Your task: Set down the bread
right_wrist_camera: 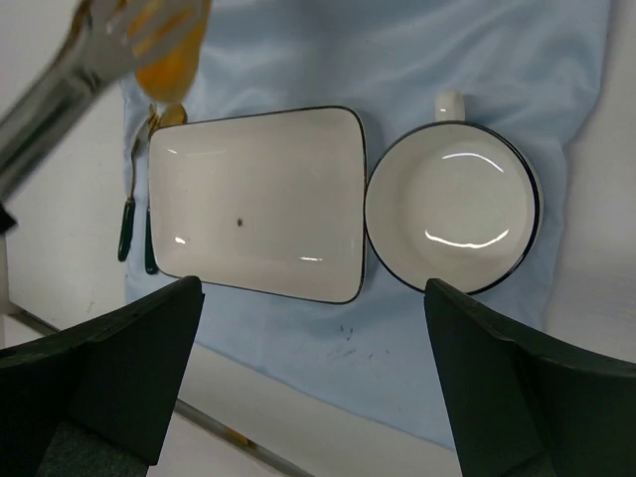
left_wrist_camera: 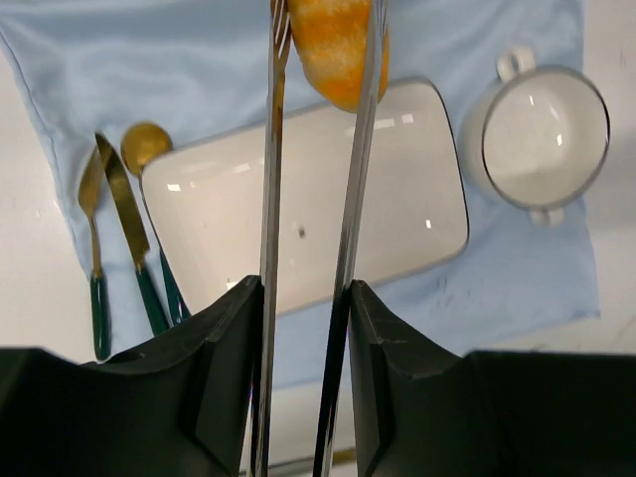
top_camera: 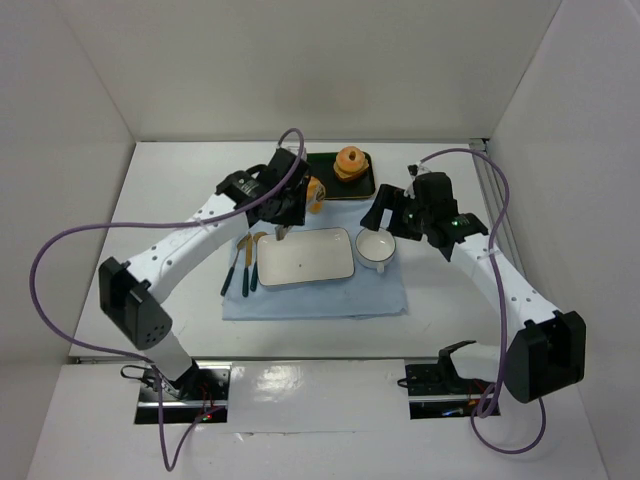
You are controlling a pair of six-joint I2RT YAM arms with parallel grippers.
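Note:
My left gripper should first pull the tips of the tongs back and down, to get the bread [top_camera: 315, 195] from the plate's far edge onto the plate.
The bread [left_wrist_camera: 338, 50], a golden-orange ridged roll, is pinched between the tips of metal tongs [left_wrist_camera: 350, 199]. My left gripper [left_wrist_camera: 303, 290] is shut on the tongs and holds the bread in the air over the far edge of the white rectangular plate [left_wrist_camera: 407, 199]. In the top view the bread [top_camera: 315, 195] hangs by my left gripper [top_camera: 282, 207], just behind the plate [top_camera: 305, 257]. The right wrist view shows the bread [right_wrist_camera: 171, 50] and tongs [right_wrist_camera: 60, 99] at the top left, blurred. My right gripper [right_wrist_camera: 310, 288] is open and empty above the plate and the bowl.
A white handled bowl [top_camera: 376, 247] stands to the right of the plate on a light blue cloth [top_camera: 320, 298]. Gold cutlery with green handles [top_camera: 244, 265] lies to the left of the plate. A dark tray [top_camera: 325, 185] at the back holds a round stacked pastry [top_camera: 350, 162].

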